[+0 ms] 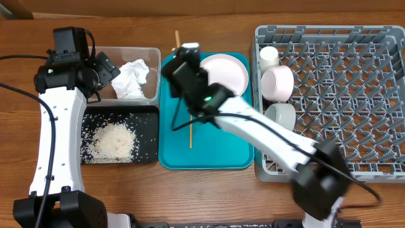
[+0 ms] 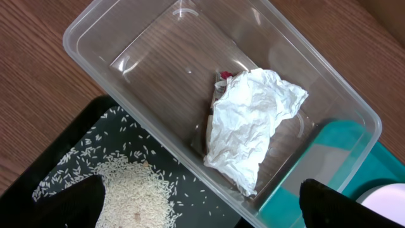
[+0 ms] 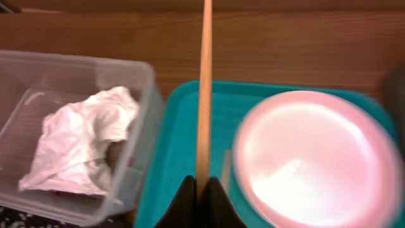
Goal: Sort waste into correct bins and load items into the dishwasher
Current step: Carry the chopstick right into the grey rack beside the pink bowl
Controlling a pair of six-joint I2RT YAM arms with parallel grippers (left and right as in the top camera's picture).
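My right gripper needs to carry the chopstick to its right in the overhead view, to the rack's empty slots beside the bowls, and release the chopstick there.
My right gripper [image 3: 202, 188] is shut on a thin wooden chopstick [image 3: 204, 88] that points away over the teal tray's far edge; from overhead the gripper [image 1: 180, 60] sits at the tray's back left, the chopstick's tip [image 1: 177, 38] beyond it. A second chopstick [image 1: 191, 133] lies on the tray. The pink-white plate [image 1: 224, 73] rests at the tray's back right. My left gripper [image 2: 202, 215] hangs open, holding nothing, over the clear tub [image 2: 126, 82], which holds the crumpled tissue [image 2: 250, 126] and a red wrapper [image 2: 226, 75]. Rice [image 2: 136, 193] lies in the black tray [image 1: 149, 117].
The grey dish rack [image 1: 342, 95] stands at the right, with a white cup [image 1: 269, 57] and two bowls [image 1: 278, 83] [image 1: 281, 115] along its left side. The teal tray [image 1: 221, 149] lies between the bins and the rack. My right arm crosses the tray diagonally.
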